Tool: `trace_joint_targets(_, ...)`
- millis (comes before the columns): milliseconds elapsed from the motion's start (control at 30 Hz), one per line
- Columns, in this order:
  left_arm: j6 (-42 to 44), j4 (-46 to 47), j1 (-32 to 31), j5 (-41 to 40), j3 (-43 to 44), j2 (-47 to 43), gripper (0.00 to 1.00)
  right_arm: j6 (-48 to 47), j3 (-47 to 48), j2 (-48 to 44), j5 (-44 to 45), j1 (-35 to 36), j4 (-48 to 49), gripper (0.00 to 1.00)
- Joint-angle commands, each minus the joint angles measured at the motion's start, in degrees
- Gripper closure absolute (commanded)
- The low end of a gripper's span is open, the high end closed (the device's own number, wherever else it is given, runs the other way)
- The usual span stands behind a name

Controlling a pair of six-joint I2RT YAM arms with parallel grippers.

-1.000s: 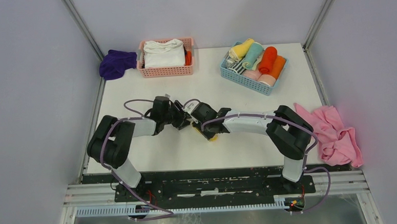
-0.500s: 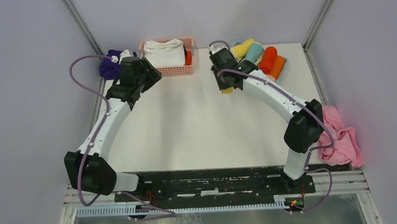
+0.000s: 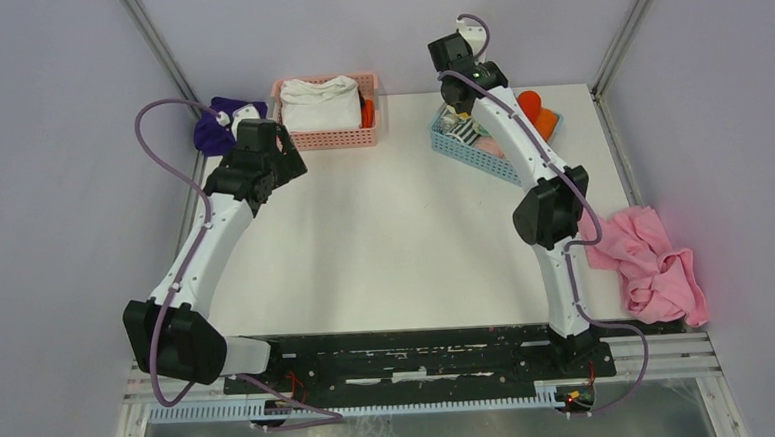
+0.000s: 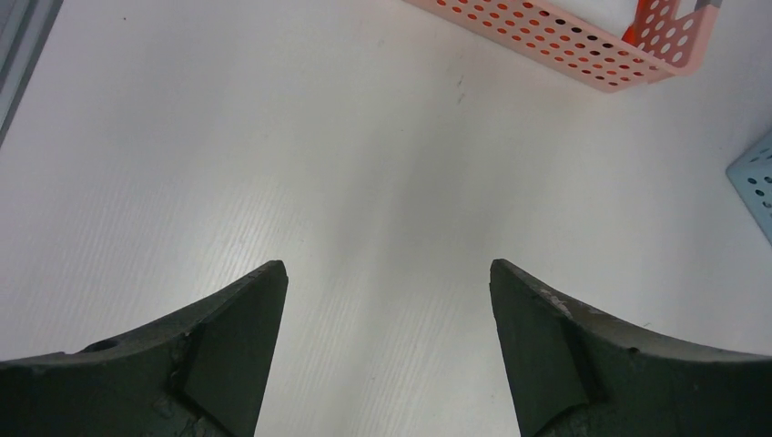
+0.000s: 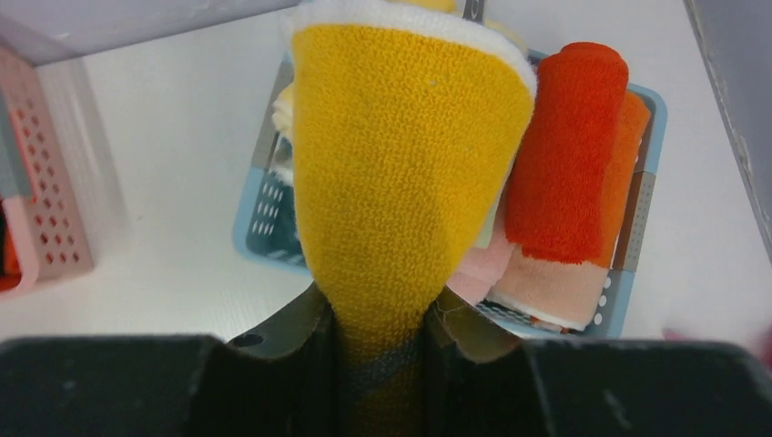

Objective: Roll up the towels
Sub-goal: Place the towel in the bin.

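Note:
The right gripper lowers to the basket's other side below it next and releases the yellow towel, since orange rolls fill one side of the blue basket [image 3: 496, 160].
My right gripper [image 5: 380, 314] is shut on a rolled yellow towel [image 5: 401, 155] and holds it above the blue basket [image 5: 259, 214], which holds several rolled towels, among them an orange one [image 5: 564, 150]. In the top view the right gripper [image 3: 453, 75] is over the blue basket [image 3: 496, 160] at the back right. My left gripper [image 4: 387, 300] is open and empty above bare table; in the top view it [image 3: 260, 160] hangs near the pink basket [image 3: 327, 137] of folded white towels [image 3: 317, 102]. A purple towel [image 3: 217, 127] lies at the back left.
A crumpled pink towel [image 3: 651, 265] lies off the table's right edge. The pink basket's corner [image 4: 592, 45] shows at the top of the left wrist view. Grey walls and metal frame posts bound the white table [image 3: 395, 238].
Both arms left the table's middle. The right gripper carried the yellow roll back and up over the blue basket. The left gripper swung to the back left by the pink basket.

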Motion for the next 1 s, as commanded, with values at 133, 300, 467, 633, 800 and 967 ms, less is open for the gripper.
trace_joint_targets(133, 3.8, 1.0, 0.0, 0.5, 0.1, 1.0, 0.11, 6.7, 2.1, 5.0, 8.5, -2.9, 6.7, 1.00)
trace_joint_targets(300, 3.6, 1.4, 0.0, 1.8, -0.5, 0.9, 0.11, 6.9, 0.1, 8.0, 8.8, -4.3, 12.5, 1.00)
trace_joint_targets(467, 3.6, 1.6, 0.0, 2.4, -0.7, 1.1, 0.11, 9.5, 1.5, 12.4, 6.9, -5.5, 12.8, 0.97)
trace_joint_targets(633, 3.5, 1.8, 0.0, 2.8, -0.9, 1.3, 0.11, 12.4, 1.1, 14.1, 5.8, -5.6, 10.4, 0.88)
trace_joint_targets(800, 3.4, 2.0, 0.0, 3.4, -1.1, 1.3, 0.11, 13.3, -4.0, 11.2, 3.2, -5.6, 13.3, 0.60)
trace_joint_targets(967, 3.4, 2.1, 0.0, 3.3, -1.3, 0.9, 0.11, 12.0, -6.4, 7.8, 3.4, -5.6, 15.2, 0.38)
